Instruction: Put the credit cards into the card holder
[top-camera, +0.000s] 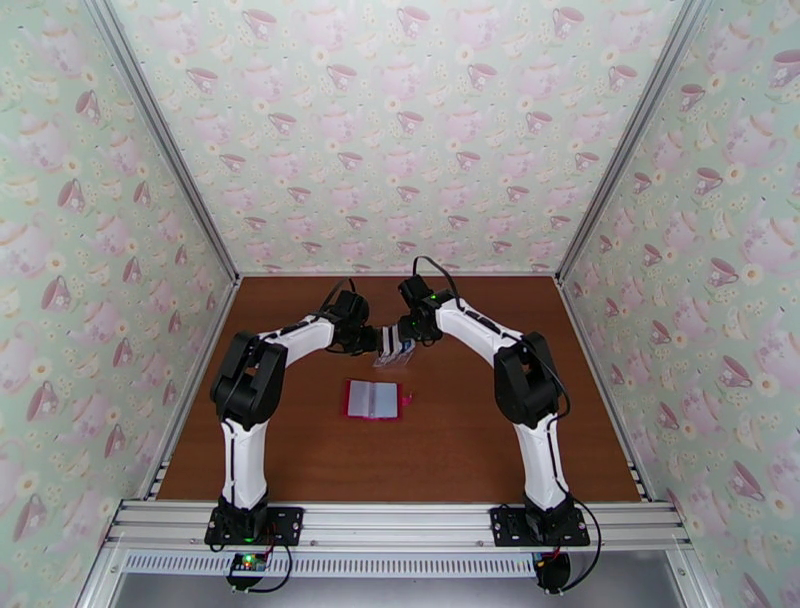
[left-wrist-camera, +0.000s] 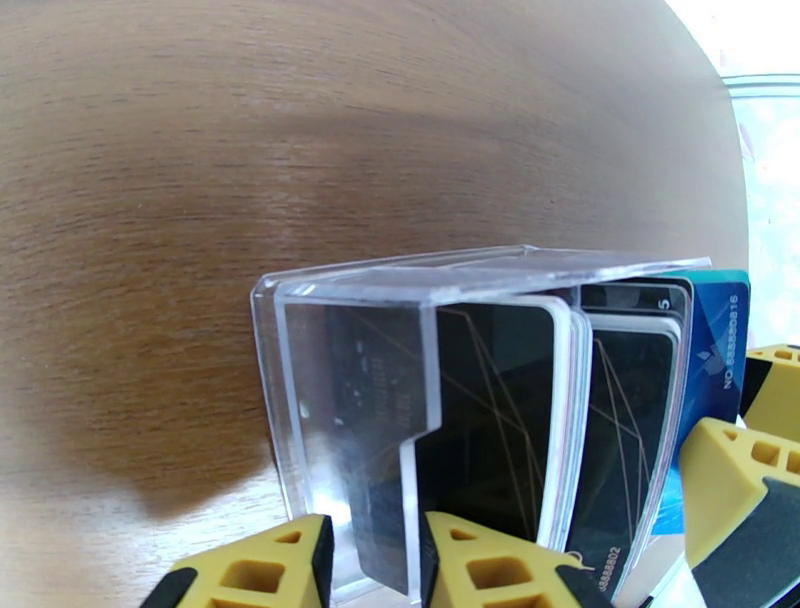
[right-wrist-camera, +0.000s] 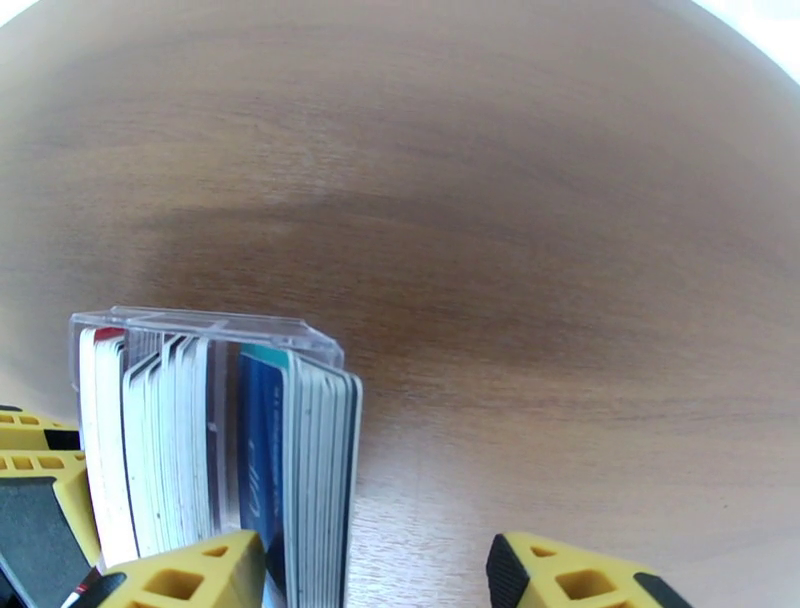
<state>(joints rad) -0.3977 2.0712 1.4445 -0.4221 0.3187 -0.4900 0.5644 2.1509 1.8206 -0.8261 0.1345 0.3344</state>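
The credit card marked VIP stands between the open fingers of my right gripper, by the inner one. Next I need to move that gripper a little toward my left gripper and close across the gap.
The credit cards (left-wrist-camera: 500, 420) stand on edge in a clear plastic rack (left-wrist-camera: 330, 400) at mid-table (top-camera: 393, 347); black, white and blue ones show. My left gripper (left-wrist-camera: 375, 560) is shut on the rack's clear front wall. My right gripper (right-wrist-camera: 370, 572) comes from the other side and is open. Its fingers straddle the outer bunch of cards (right-wrist-camera: 300, 470), with a gap on the right. In the top view the two grippers, left (top-camera: 375, 340) and right (top-camera: 408, 335), meet at the rack. The card holder (top-camera: 372, 399), red with pale inner pockets, lies open flat just in front of them.
The brown wooden table (top-camera: 470, 440) is bounded by patterned walls on the left, back and right. Both arm bases are bolted to the metal rail (top-camera: 400, 520) at the near edge.
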